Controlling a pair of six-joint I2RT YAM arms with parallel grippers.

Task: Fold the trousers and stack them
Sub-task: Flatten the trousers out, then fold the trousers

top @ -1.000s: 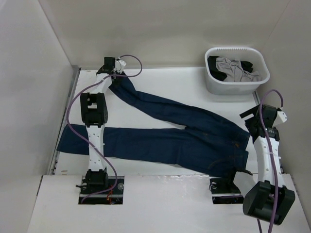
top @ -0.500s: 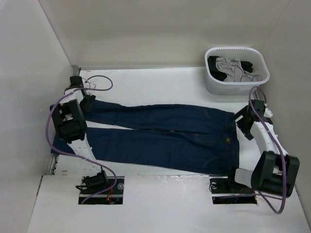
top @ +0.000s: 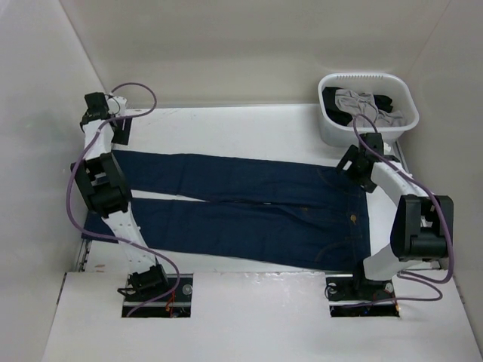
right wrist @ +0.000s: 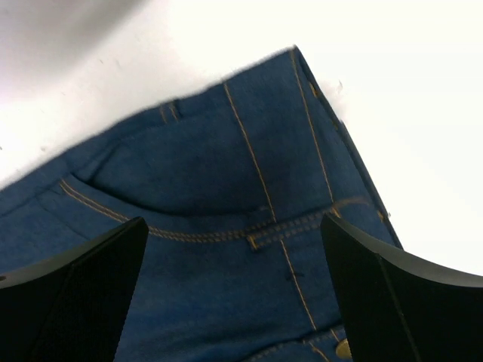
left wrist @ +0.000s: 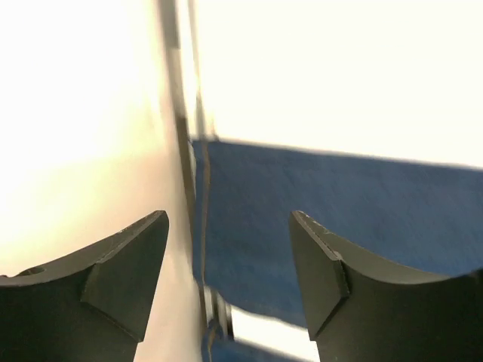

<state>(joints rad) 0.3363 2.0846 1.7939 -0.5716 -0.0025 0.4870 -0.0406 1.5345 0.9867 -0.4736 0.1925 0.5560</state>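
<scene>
My left gripper will go down next onto the far edge of the far leg, just beside the leg's hem, since that edge lies uncovered below my open fingers.
The dark indigo trousers (top: 249, 207) lie flat across the table, waistband at the right, both legs stretched side by side to the left. My left gripper (top: 122, 134) is open and empty above the far-left table edge, just beyond the hem of the far leg (left wrist: 339, 219). My right gripper (top: 353, 167) is open and empty, hovering over the far corner of the waistband (right wrist: 249, 188), where a pocket and tan stitching show. The tan leather patch is not visible.
A white plastic basket (top: 329, 124) holding grey and black clothes (top: 365, 105) stands at the back right, close behind the right arm. White walls close in the table on the left, back and right. The table's left edge strip (left wrist: 181, 151) runs beside the hem.
The far leg has been swung down to lie parallel to the near leg. The left gripper has lifted away toward the far-left corner, and the right has come down over the waistband.
</scene>
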